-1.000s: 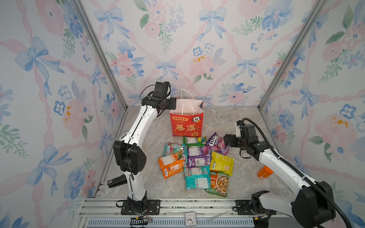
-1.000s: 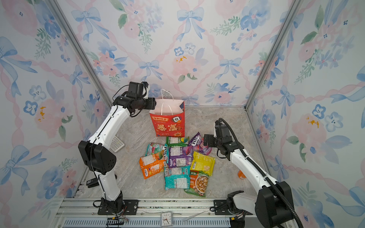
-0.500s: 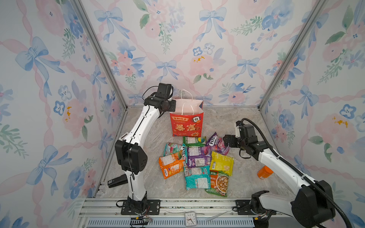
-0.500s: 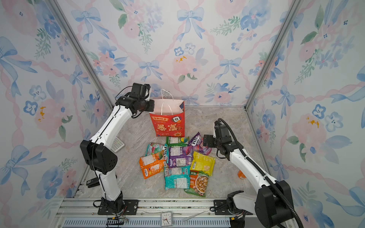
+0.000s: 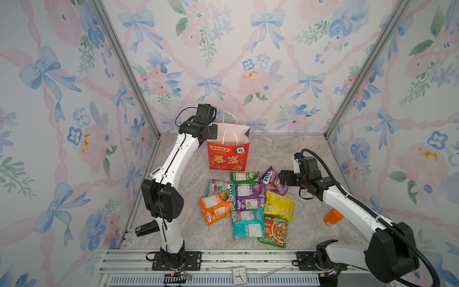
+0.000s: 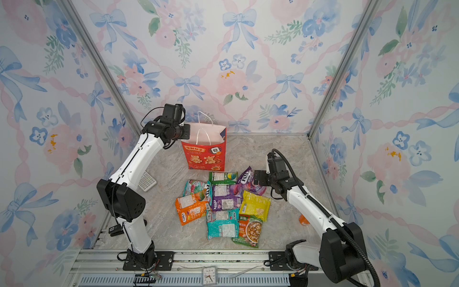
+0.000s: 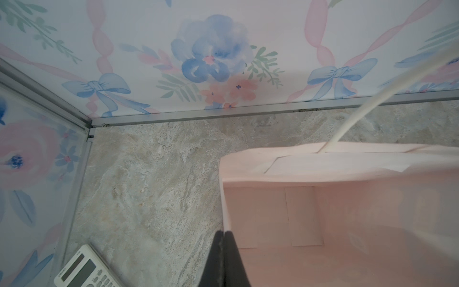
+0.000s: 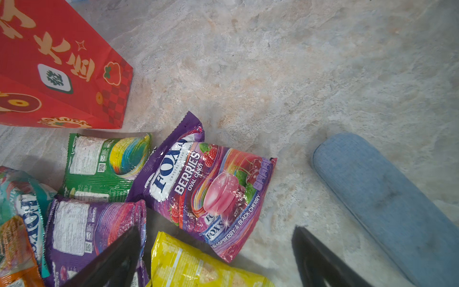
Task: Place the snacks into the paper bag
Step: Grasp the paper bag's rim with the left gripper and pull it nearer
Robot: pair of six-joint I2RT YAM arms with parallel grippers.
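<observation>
I need to pull the bag's rim in my left gripper back toward the bare floor (image 6: 167, 178) (image 7: 157, 234) beside the white calculator next and let go of it there.
The red paper bag (image 5: 228, 156) (image 6: 205, 156) stands upright and open at the back, its white inside (image 7: 347, 211) in the left wrist view. My left gripper (image 7: 224, 232) (image 5: 213, 131) is shut on the bag's left rim. The snacks (image 5: 248, 203) (image 6: 223, 201) lie in a pile in front of the bag. My right gripper (image 8: 216, 228) (image 5: 282, 177) hangs open and empty over the pile's right side, above a purple berries packet (image 8: 211, 188) and a yellow packet (image 8: 193, 266). A green packet (image 8: 104, 166) lies beside the bag's base (image 8: 57, 74).
An orange-capped bottle (image 5: 332, 217) lies near the right wall. A pale blue case (image 8: 387, 198) rests on the floor right of the purple packet. A white calculator (image 7: 84, 269) (image 6: 147, 181) sits by the left wall. Floral walls enclose three sides.
My left gripper shut on the bag's left rim and drew the bag slightly left. The right arm and the snacks have stayed put.
</observation>
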